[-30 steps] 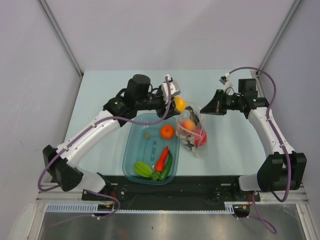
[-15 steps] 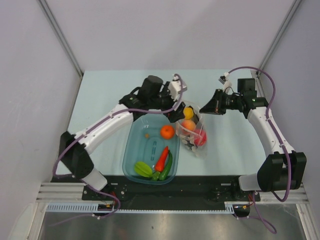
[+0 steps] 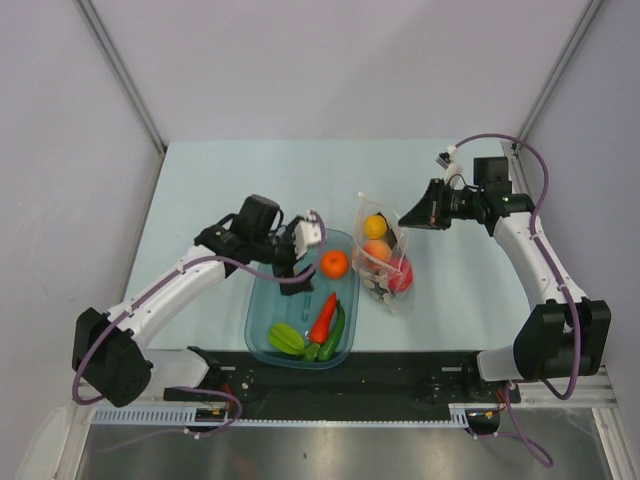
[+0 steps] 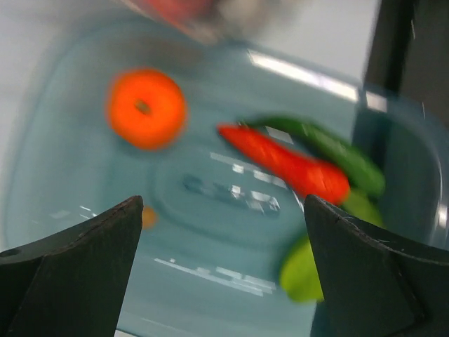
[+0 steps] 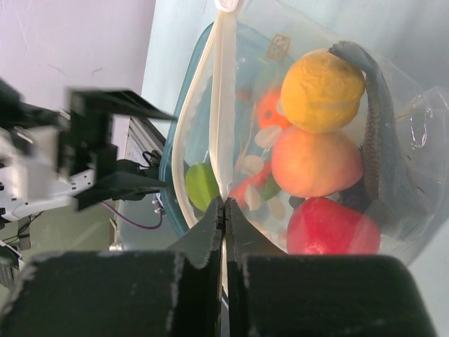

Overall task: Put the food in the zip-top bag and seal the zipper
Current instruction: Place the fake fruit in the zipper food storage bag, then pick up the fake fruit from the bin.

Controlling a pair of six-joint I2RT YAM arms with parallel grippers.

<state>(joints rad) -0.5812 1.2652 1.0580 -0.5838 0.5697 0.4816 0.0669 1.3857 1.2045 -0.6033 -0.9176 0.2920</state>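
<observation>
I should next move my left gripper back and down around the fruit, because the green starfruit [image 3: 287,338] [image 4: 304,269] is at the near end of the tub.
The clear zip-top bag [image 3: 383,262] lies right of the teal tub and holds the yellow lemon [image 3: 375,226], the peach [image 3: 377,250], the red round fruit [image 3: 400,276] and the grey fish [image 5: 379,140]. My right gripper [image 3: 408,214] is shut on the bag's pale zipper strip [image 5: 223,105] and holds the mouth up; it also shows in the right wrist view [image 5: 224,203]. My left gripper [image 3: 298,245] is open and empty above the tub. Below it [image 4: 223,267] lie the orange [image 4: 146,107], red pepper [image 4: 287,163], green pepper [image 4: 337,151] and green starfruit [image 4: 302,270].
The translucent teal tub [image 3: 262,300] stands at the front middle of the pale table, its right wall next to the bag. Grey walls close off the sides and back. A black rail [image 3: 400,375] runs along the near edge.
My left gripper carried the lemon over the bag, let it go inside, then swung back left and down over the tub. The right gripper has kept its hold.
</observation>
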